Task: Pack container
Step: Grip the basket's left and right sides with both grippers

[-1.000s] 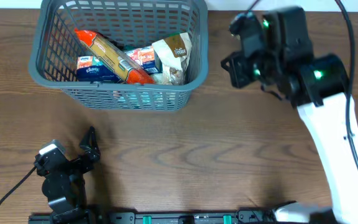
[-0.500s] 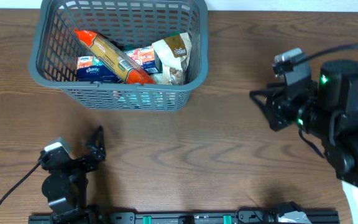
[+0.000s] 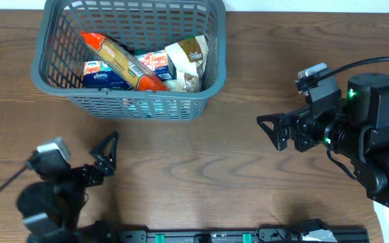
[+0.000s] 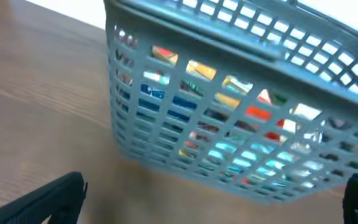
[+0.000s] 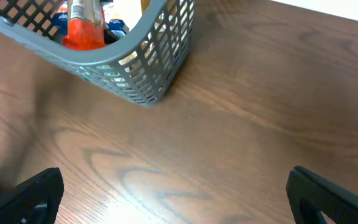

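My left gripper should next rise and move outward to the basket's side rim [image 3: 44, 44] by the far end of the orange-red packet. The basket's front side is between my left gripper and the packet.
The container [image 3: 130, 102], a dark grey lattice basket, stands at the table's back left. In it lie a long orange-red packet [image 3: 123, 63], a blue tissue pack [image 3: 100, 74], a red-and-white pack [image 3: 155, 62] and a beige bag [image 3: 188, 57]. My left gripper [image 3: 104, 159] is open at the front left, well short of the basket's front wall [image 4: 241, 124]. My right gripper [image 3: 270, 132] is open over bare wood to the right of the basket. Nothing sits between its fingers [image 5: 33, 194]. The basket's near corner [image 5: 143, 73] shows ahead of it, with the orange packet [image 5: 79, 25] inside.
Brown wooden tabletop [image 3: 194, 169] lies between the two grippers. The right arm's black and white body [image 3: 377, 148] fills the right side. A black rail [image 3: 208, 236] runs along the front edge.
My right arm drew back from beside the basket toward the front right, and its jaws went from shut to open. My left arm shifted slightly left and nearer.
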You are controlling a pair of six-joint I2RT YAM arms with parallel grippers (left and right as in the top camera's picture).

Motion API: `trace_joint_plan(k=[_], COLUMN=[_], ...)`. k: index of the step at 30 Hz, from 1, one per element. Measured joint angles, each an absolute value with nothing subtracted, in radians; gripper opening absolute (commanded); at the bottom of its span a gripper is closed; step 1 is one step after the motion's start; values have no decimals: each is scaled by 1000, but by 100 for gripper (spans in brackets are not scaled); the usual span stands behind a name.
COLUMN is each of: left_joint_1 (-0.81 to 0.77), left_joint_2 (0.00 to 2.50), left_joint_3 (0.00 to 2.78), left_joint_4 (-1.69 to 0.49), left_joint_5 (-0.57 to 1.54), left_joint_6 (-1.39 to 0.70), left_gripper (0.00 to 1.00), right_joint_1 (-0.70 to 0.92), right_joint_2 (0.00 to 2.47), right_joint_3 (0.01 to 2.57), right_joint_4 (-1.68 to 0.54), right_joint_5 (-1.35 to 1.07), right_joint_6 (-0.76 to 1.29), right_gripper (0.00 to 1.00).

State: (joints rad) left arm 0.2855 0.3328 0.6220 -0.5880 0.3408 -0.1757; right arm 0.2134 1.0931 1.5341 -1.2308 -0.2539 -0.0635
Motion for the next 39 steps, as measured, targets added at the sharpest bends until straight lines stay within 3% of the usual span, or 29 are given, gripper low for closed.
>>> trace_joint_plan(k=[15, 23, 24, 25, 27, 28, 39], left_joint_1=[285, 285, 285, 285, 290, 295, 506], left_joint_2=[999, 1217, 1232, 1243, 1256, 1259, 1418], left_joint_3=[1525, 1658, 1658, 1658, 1658, 1658, 1670], left_joint_4=[-1112, -1082, -1071, -1060, -1037, -1022, -945], left_joint_5=[221, 205, 205, 202, 201, 201, 274], left_joint_6=[-48, -39, -36, -33, -17, -9, 27], left_gripper=[99, 99, 90, 69, 10, 6, 6], right_joint_1=[213, 213, 213, 213, 213, 213, 213], right_joint_2=[1097, 1097, 1097, 1097, 1097, 1097, 1097], right_joint_3=[1530, 1530, 1530, 1530, 1530, 1530, 1530], right_joint_4=[-1231, -1231, -1231, -1231, -1231, -1231, -1231], right_joint_5=[-254, -254, -254, -254, -254, -254, -254], right_joint_6=[-64, -64, -64, -64, -64, -64, -64], right_gripper=[99, 99, 99, 99, 99, 99, 99])
